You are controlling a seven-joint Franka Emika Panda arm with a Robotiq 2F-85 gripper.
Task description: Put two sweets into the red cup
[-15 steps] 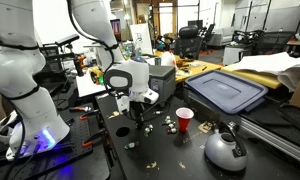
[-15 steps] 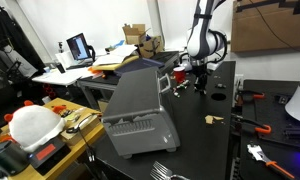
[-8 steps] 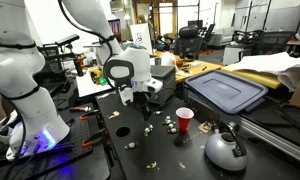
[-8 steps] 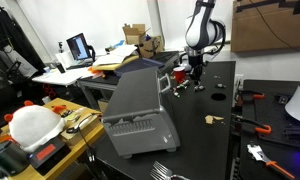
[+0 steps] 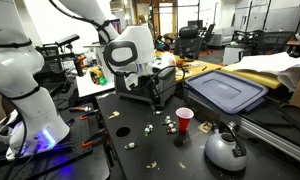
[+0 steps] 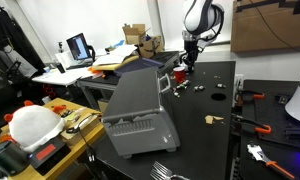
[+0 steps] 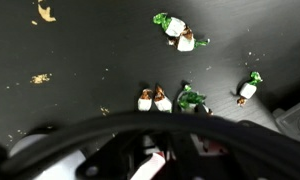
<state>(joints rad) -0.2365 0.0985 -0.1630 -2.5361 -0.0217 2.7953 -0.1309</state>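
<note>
The cup is outward of my gripper. I will next move my gripper outward over the red cup's opening (image 5: pixel 185 112) (image 7: pixel 147 168) and let go of the green-wrapped sweet there.
The red cup (image 5: pixel 184 120) stands upright on the black table, right of my gripper. Several tiny pale sweets (image 5: pixel 168 122) lie scattered just left of the cup, and more lie on the table in the other exterior view (image 6: pixel 200 87). In the wrist view the sweets (image 7: pixel 155 100) lie below me, some with green wrapper ends (image 7: pixel 190 98). My gripper (image 5: pixel 155 97) hangs above the table, left of the cup; it also shows in an exterior view (image 6: pixel 186 66). Its jaws (image 7: pixel 155 160) are blurred, look closed, and hold a pale bit like a sweet.
A rounded grey kettle (image 5: pixel 225 150) stands at the front right near the cup. A blue bin lid (image 5: pixel 227 92) lies behind it. A grey box (image 6: pixel 140 105) stands on the table's far side. Small crumbs (image 7: pixel 40 78) lie on the table.
My gripper has risen from the table surface among the sweets and moved back and toward the cup's side. The cup and the loose sweets have not moved.
</note>
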